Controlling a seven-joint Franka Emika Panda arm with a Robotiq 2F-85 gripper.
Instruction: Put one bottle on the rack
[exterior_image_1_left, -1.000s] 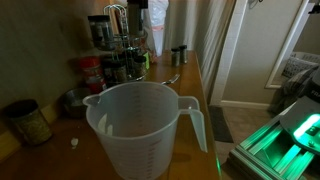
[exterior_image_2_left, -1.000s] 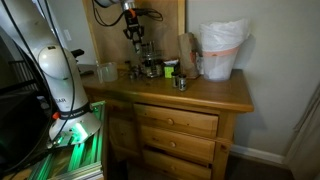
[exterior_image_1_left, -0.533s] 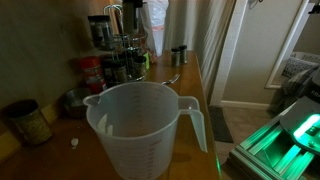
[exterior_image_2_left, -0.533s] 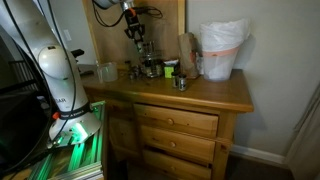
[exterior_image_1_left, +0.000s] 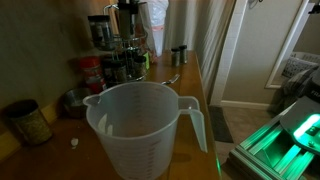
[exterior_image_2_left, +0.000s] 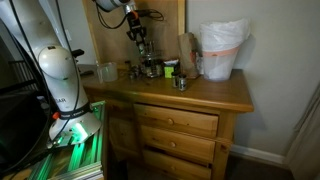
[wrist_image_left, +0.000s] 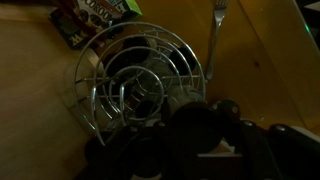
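The dark bottle (wrist_image_left: 193, 122) already hangs above the edge of the wire rack (wrist_image_left: 182, 98), so I will lower my gripper a little onto that edge and let go of the bottle.
The rack (exterior_image_1_left: 124, 58) stands at the back of the wooden dresser top, a round wire spice rack with small jars; it also shows in an exterior view (exterior_image_2_left: 148, 66). In the wrist view I look straight down on its chrome wire loops (wrist_image_left: 135, 85). My gripper (exterior_image_1_left: 128, 22) (exterior_image_2_left: 138, 36) hangs directly above the rack. In the wrist view the gripper (wrist_image_left: 200, 135) is very dark, and a dark round bottle (wrist_image_left: 193, 122) shows between the fingers, apparently held. Its label and contents are hidden.
A big translucent measuring jug (exterior_image_1_left: 140, 130) fills the foreground. A red-labelled jar (exterior_image_1_left: 92, 72) stands beside the rack. A metal cup (exterior_image_2_left: 181, 82) and a white lined bin (exterior_image_2_left: 222, 50) stand to the side. A fork (wrist_image_left: 215, 40) lies near the rack.
The gripper has shifted slightly above the rack; nothing else has moved.
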